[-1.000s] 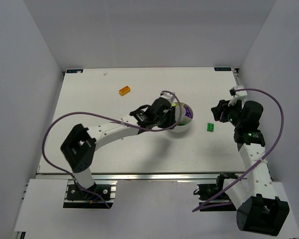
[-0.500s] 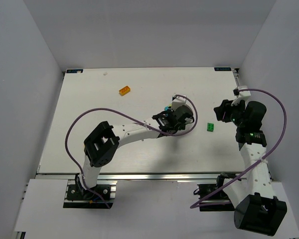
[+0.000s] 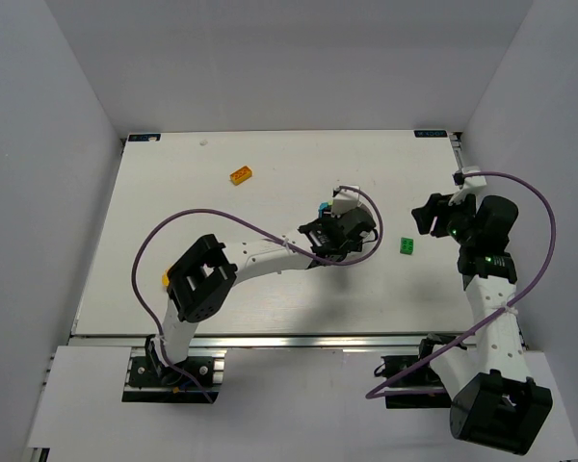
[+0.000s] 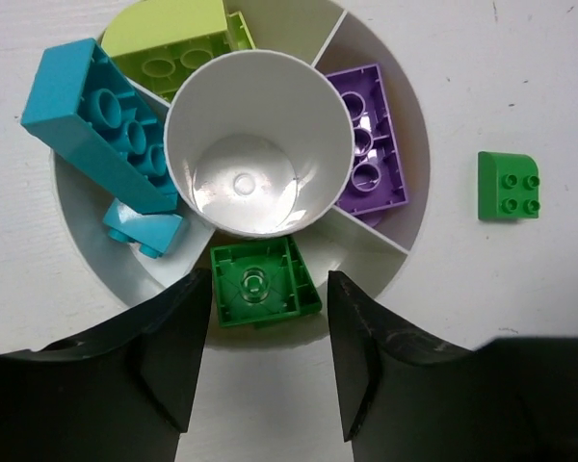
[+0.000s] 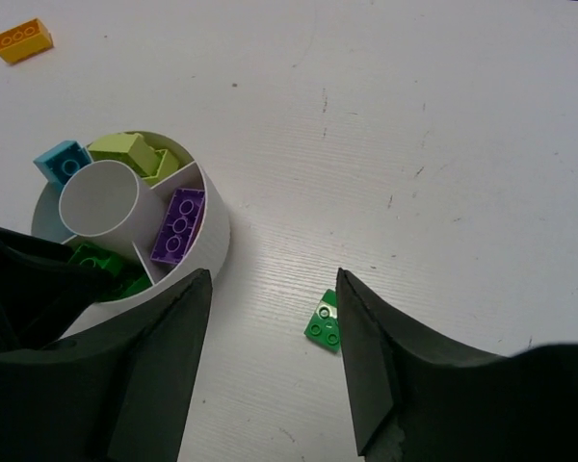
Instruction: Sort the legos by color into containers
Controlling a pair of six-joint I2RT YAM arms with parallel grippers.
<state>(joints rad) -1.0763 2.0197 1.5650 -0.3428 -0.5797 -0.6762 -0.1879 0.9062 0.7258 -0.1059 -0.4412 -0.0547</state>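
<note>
The loose green brick (image 3: 407,246) (image 5: 325,321) is outside the dish. My right gripper will move down to it next, with its open fingers going on either side of the brick.
The round white dish (image 4: 409,226) lies under my left gripper (image 4: 265,371), which is open and empty above its near rim. Its wedges hold cyan bricks (image 4: 96,125), a lime green brick (image 4: 173,43), a purple brick (image 4: 371,140) and an upturned dark green brick (image 4: 260,284). The central cup (image 4: 246,144) is empty. A loose green brick (image 3: 407,246) lies on the table right of the dish. In the right wrist view it (image 5: 325,320) sits close to the right finger of my open, empty right gripper (image 5: 270,371). An orange brick (image 3: 240,175) lies far left.
In the top view my left arm (image 3: 270,255) hides most of the dish; only a cyan brick (image 3: 322,208) pokes out. A small orange piece (image 3: 165,279) lies by the left arm's elbow. The orange brick (image 5: 22,40) also shows in the right wrist view.
My left gripper has moved right from beside the dish to above it. The left elbow swung right, uncovering the small orange piece. The right gripper has barely shifted.
</note>
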